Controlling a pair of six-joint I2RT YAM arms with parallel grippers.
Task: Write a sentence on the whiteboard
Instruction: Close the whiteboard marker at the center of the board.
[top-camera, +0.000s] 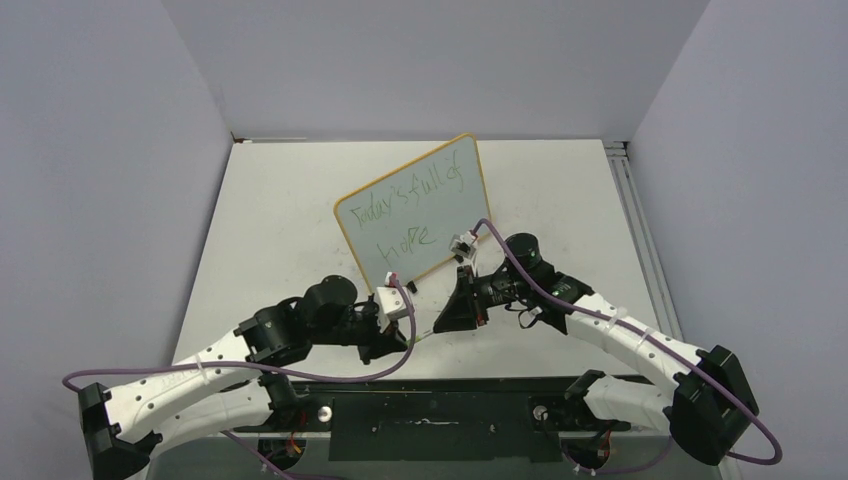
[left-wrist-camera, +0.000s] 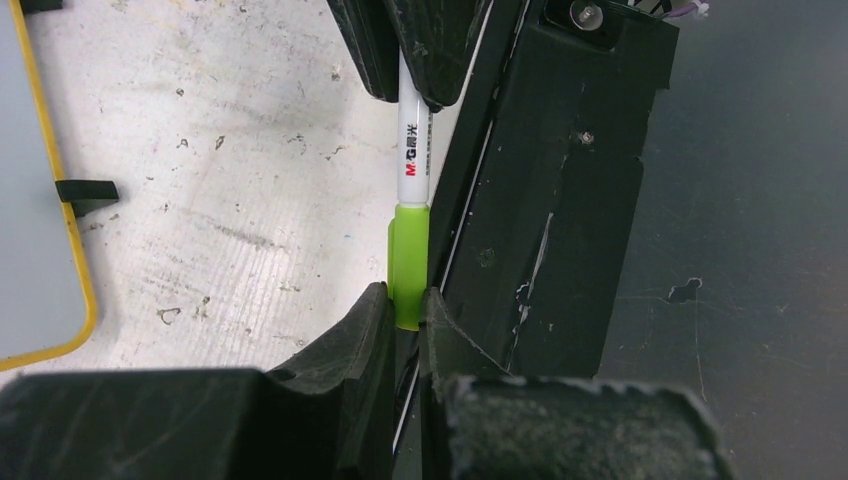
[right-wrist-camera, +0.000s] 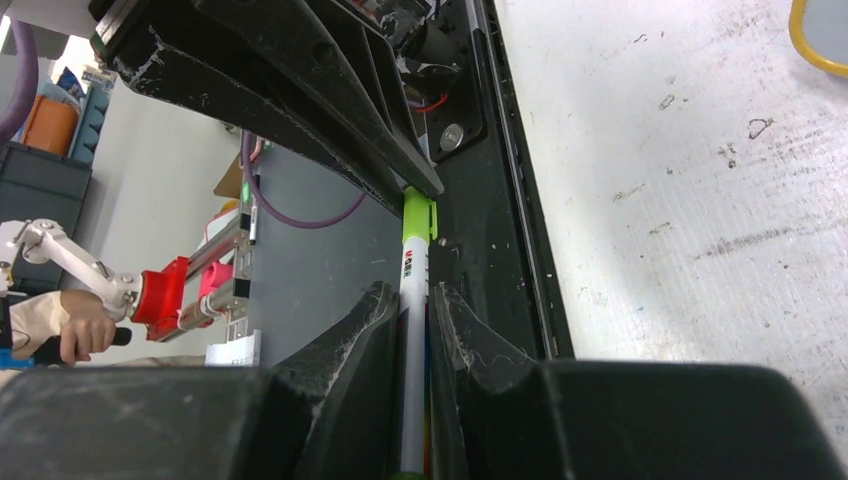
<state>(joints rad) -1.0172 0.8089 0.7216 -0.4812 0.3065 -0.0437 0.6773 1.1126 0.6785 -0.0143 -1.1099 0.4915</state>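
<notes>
My right gripper draws the marker away from my left gripper next and lowers it to release on the bare tabletop before the whiteboard, since the sentence (top-camera: 410, 205) is written.
The whiteboard (top-camera: 412, 215), pale with an orange-yellow frame, lies tilted at the table's middle. The sentence (top-camera: 410, 205) is on it in green, in two lines. Its framed edge and a black clip foot (left-wrist-camera: 85, 190) show in the left wrist view (left-wrist-camera: 30, 200), and a corner shows in the right wrist view (right-wrist-camera: 820, 30). A white marker (left-wrist-camera: 413, 150) with a green cap (left-wrist-camera: 408, 260) is held between both grippers, in front of the board near the table's front edge. My left gripper (left-wrist-camera: 405, 300) is shut on the cap. My right gripper (right-wrist-camera: 412, 295) is shut on the white barrel (right-wrist-camera: 413, 270).
The white tabletop (top-camera: 280, 230) is scuffed. A black rail (left-wrist-camera: 560, 200) runs along its near edge under the marker. Grey walls enclose the table on three sides. Purple cables (top-camera: 540, 285) loop over both arms.
</notes>
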